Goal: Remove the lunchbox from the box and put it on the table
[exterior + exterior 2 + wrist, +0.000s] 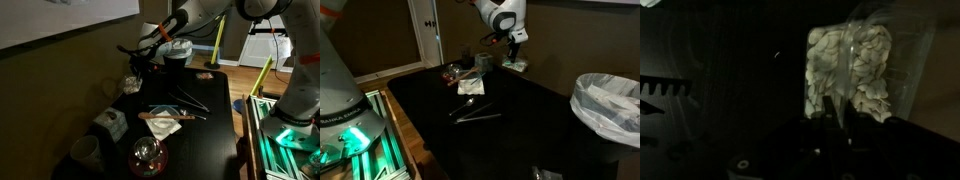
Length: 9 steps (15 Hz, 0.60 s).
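Note:
The table by the wall beyond the grey-teal box [110, 123] is bare. My gripper should go down there, farther from that box, and let go of the lunchbox.
My gripper [135, 66] hangs over the black table [205, 135] near its edge by the wall, also seen in an exterior view [514, 47]. In the wrist view its fingers [828, 108] are pinched together on the rim of the lunchbox [850, 68], a clear container with flat pale beige seeds. The lunchbox [130, 85] hangs just below the gripper [515, 63], clear of the table. The pale grey-teal box [110, 123] stands apart, nearer the table's close end.
A pale cup [85, 152] and a shiny metal bowl on a dark red plate [148, 156] stand by the box. A white cloth [160, 122] and metal tongs [188, 100] lie mid-table. A round container [176, 50] is behind the arm. A lined bin [610, 105] stands beside the table.

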Tool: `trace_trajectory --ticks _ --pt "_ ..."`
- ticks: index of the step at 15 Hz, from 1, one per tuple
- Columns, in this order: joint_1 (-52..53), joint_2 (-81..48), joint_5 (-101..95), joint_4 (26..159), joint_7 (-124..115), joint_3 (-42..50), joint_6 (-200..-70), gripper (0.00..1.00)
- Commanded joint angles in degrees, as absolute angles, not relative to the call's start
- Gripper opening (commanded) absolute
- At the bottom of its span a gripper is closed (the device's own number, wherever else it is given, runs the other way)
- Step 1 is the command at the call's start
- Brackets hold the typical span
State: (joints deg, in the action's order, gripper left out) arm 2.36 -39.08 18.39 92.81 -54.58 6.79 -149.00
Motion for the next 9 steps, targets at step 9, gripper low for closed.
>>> trace_trajectory --ticks 9 --pt "2.3 -42.64 17.73 94.59 -65.7 8.84 -157.0 0.03"
